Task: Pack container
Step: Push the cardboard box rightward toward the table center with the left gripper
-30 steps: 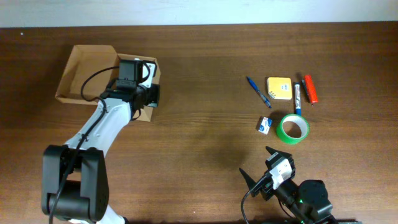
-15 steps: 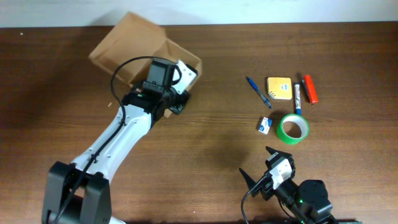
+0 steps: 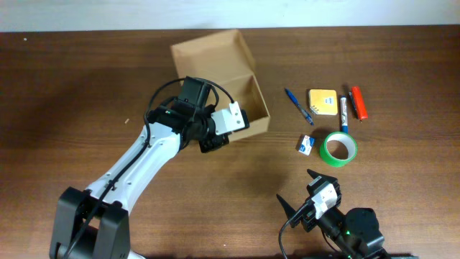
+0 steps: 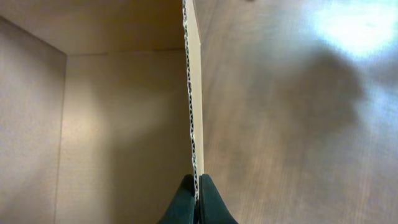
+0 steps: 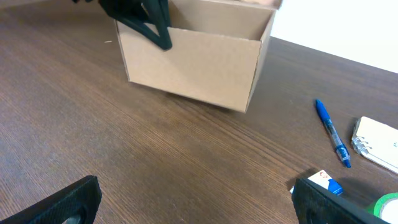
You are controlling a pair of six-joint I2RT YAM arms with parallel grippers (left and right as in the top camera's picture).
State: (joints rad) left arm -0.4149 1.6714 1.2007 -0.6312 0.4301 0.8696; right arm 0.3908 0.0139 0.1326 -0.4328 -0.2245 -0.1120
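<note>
The container (image 3: pixel 248 97) is crooked, so my left gripper will next pull back, turning slightly to straighten its pinched near side, then open.
The tan cardboard container (image 3: pixel 248 97) is held open just above the middle of the table, its flap lid (image 3: pixel 212 52) folded back to the far left. My left gripper (image 3: pixel 218 137) is shut on the container's near wall. In the left wrist view the fingertips (image 4: pixel 186 202) pinch the corrugated edge of that wall (image 4: pixel 194 93), with the bare inside of the box to the left. My right gripper (image 3: pixel 310 205) is open and empty low at the front right. In the right wrist view the container (image 5: pixel 193 59) stands ahead of its spread fingers (image 5: pixel 68 200).
To the right of the box lie a blue pen (image 3: pixel 298 106), a yellow note pad (image 3: pixel 323 101), a dark marker (image 3: pixel 344 111), a red marker (image 3: pixel 359 102), a green tape roll (image 3: pixel 338 147) and a small white-blue box (image 3: pixel 307 144).
My left gripper, holding the wall, has lifted and carried the container from the far left of the table to the right towards the middle and turned it. The right arm has not moved.
</note>
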